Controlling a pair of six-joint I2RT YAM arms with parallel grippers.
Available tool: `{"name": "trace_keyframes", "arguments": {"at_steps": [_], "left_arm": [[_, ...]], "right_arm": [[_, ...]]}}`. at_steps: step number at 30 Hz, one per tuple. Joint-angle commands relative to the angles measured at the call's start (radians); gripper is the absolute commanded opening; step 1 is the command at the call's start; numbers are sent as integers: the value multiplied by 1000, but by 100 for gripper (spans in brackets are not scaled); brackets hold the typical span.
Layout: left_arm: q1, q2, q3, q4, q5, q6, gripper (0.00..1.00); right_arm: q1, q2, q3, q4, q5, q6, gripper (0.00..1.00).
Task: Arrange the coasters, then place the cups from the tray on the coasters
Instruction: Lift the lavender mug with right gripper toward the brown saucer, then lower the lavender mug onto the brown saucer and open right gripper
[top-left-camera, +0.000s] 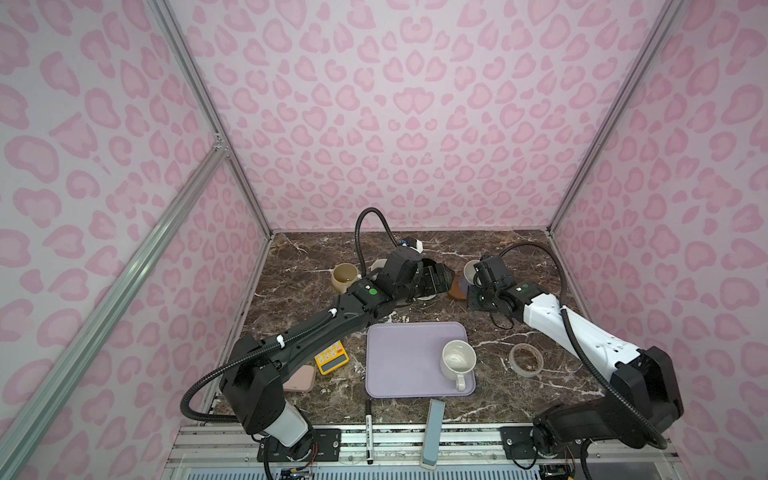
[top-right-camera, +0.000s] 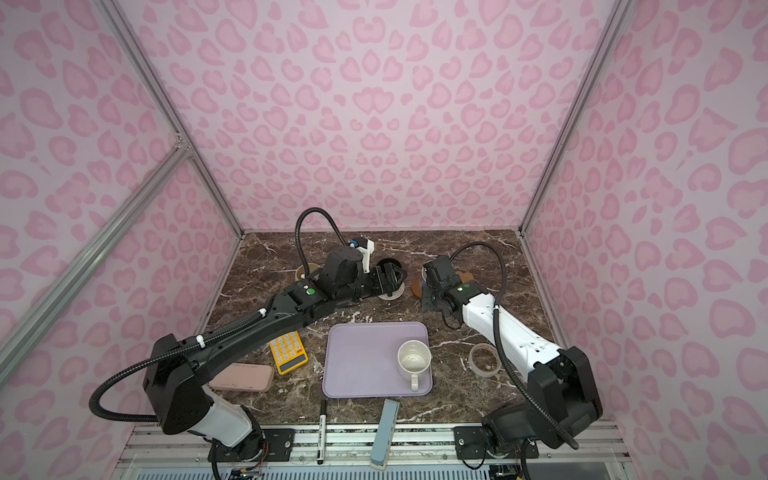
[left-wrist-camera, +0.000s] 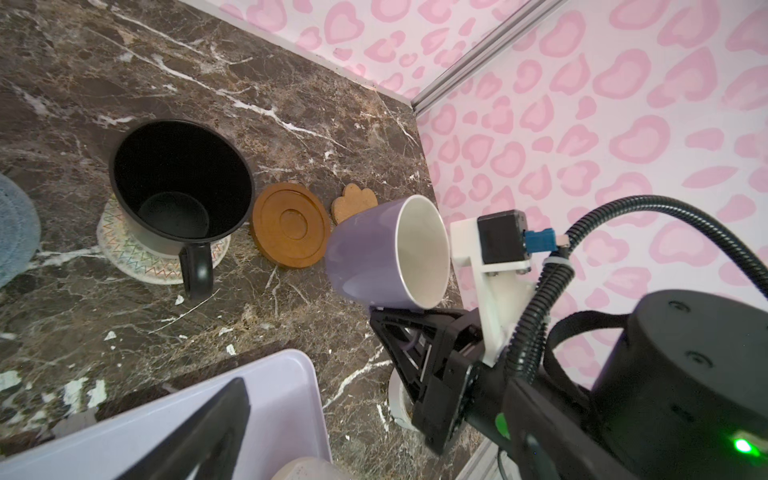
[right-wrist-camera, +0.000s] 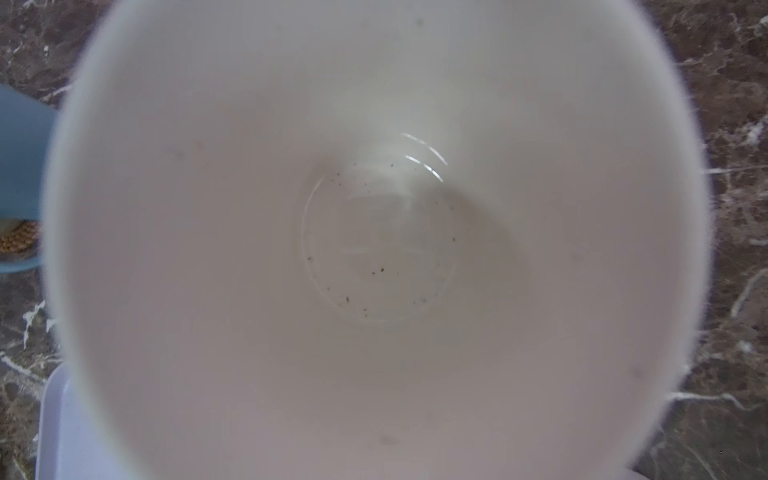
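My right gripper moves down toward the black cup next and releases the lavender cup on the brown disc coaster (top-left-camera: 457, 289), since the coaster lies below my gripper on that side.
My right gripper (left-wrist-camera: 409, 332) is shut on the lavender cup (left-wrist-camera: 374, 253). The cup hangs tilted beside the brown disc coaster (left-wrist-camera: 291, 224) and hides part of the paw-shaped cork coaster (left-wrist-camera: 353, 199). Its white inside fills the right wrist view. The black cup (left-wrist-camera: 178, 187) stands on the cream woven coaster (left-wrist-camera: 137, 257). My left gripper (top-right-camera: 390, 280) hovers open and empty close by it, with both fingers (left-wrist-camera: 199, 436) showing. The white speckled cup (top-left-camera: 457, 360) stands on the lavender tray (top-left-camera: 403, 357). The beige-yellow cup (top-left-camera: 345, 277) stands at the back left. The grey-blue coaster (left-wrist-camera: 12, 224) shows at an edge.
A tape roll (top-left-camera: 525, 360) lies right of the tray. A yellow calculator (top-left-camera: 331, 357) and a pink case (top-left-camera: 299, 378) lie to its left. A marker (top-left-camera: 368, 432) and a grey-blue bar (top-left-camera: 432, 432) rest at the front edge. The light blue cup (right-wrist-camera: 20, 166) stands behind my left arm.
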Motion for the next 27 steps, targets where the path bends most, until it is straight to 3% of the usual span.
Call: {"name": "trace_keyframes", "arguments": {"at_steps": [1, 11, 27], "left_arm": [[12, 42, 51, 31, 1, -12, 97], [41, 152, 124, 12, -8, -27, 97], [44, 202, 134, 17, -3, -37, 97]], "right_arm": [[-23, 52, 25, 66, -19, -19, 0], [-64, 229, 116, 92, -44, -37, 0], [-76, 418, 256, 54, -29, -77, 0]]}}
